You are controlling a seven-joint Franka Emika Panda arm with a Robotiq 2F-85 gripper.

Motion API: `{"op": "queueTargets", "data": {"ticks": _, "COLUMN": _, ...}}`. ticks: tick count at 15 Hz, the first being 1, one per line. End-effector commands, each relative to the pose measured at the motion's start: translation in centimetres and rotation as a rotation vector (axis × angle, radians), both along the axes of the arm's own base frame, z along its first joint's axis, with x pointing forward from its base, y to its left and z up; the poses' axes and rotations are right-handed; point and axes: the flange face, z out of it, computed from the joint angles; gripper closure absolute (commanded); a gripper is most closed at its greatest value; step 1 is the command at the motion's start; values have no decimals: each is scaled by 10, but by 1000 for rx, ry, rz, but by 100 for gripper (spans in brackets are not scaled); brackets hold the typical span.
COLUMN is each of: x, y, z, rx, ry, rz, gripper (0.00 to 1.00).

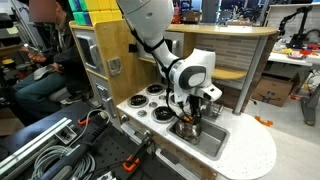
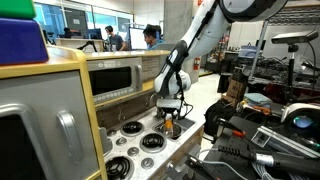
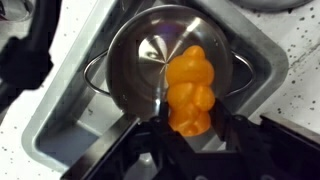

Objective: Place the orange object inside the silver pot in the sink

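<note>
My gripper is above the open silver pot (image 1: 188,127) (image 3: 150,55), so next I should lower it a little toward the pot and release the orange object into it.
In the wrist view my gripper (image 3: 190,125) is shut on the orange object (image 3: 189,88), a lumpy orange-yellow toy piece, and holds it right over the open silver pot (image 3: 150,55). The pot stands in the sink (image 3: 262,62), a silver basin in the white countertop. In an exterior view my gripper (image 1: 192,112) hangs over the pot (image 1: 188,127) in the sink (image 1: 210,142); the orange object is visible there. In an exterior view the gripper (image 2: 170,120) holds a bit of orange (image 2: 170,127) just above the pot.
Black burners (image 1: 154,99) lie on the white countertop (image 1: 250,150) beside the sink. A wooden toy-kitchen cabinet with an oven (image 2: 115,80) stands behind. Cables and clamps (image 1: 60,150) lie at the front. A person (image 1: 40,60) sits at the far side.
</note>
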Motion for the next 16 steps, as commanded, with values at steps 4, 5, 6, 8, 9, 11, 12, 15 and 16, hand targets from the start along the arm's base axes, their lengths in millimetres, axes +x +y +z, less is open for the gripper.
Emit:
{"op": "queueTargets", "data": {"ticks": 4, "x": 10, "y": 12, "z": -20, "rx": -61, "ry": 55, "rz": -93, "gripper": 81}}
{"op": "queueTargets", "data": {"ticks": 5, "x": 8, "y": 11, "z": -23, "rx": -78, "ry": 62, "rz": -99, "gripper": 81}}
{"op": "queueTargets", "data": {"ticks": 6, "x": 7, "y": 10, "z": -24, "rx": -94, "ry": 64, "rz": -101, "gripper": 81}}
{"op": "queueTargets", "data": {"ticks": 8, "x": 4, "y": 6, "z": -27, "rx": -118, "ry": 76, "rz": -112, "gripper": 81}}
{"op": "queueTargets", "data": {"ticks": 9, "x": 3, "y": 4, "z": -28, "rx": -132, "ry": 81, "rz": -115, "gripper": 81}}
{"op": "queueTargets", "data": {"ticks": 11, "x": 1, "y": 3, "z": -28, "rx": -162, "ry": 81, "rz": -106, "gripper": 68}}
{"op": "queueTargets", "data": {"ticks": 12, "x": 0, "y": 3, "z": -28, "rx": -171, "ry": 88, "rz": -102, "gripper": 31}}
{"op": "queueTargets", "data": {"ticks": 15, "x": -2, "y": 13, "z": -25, "rx": -160, "ry": 101, "rz": -68, "gripper": 17}}
{"op": "queueTargets", "data": {"ticks": 16, "x": -5, "y": 17, "z": -21, "rx": -156, "ry": 119, "rz": -54, "gripper": 9}}
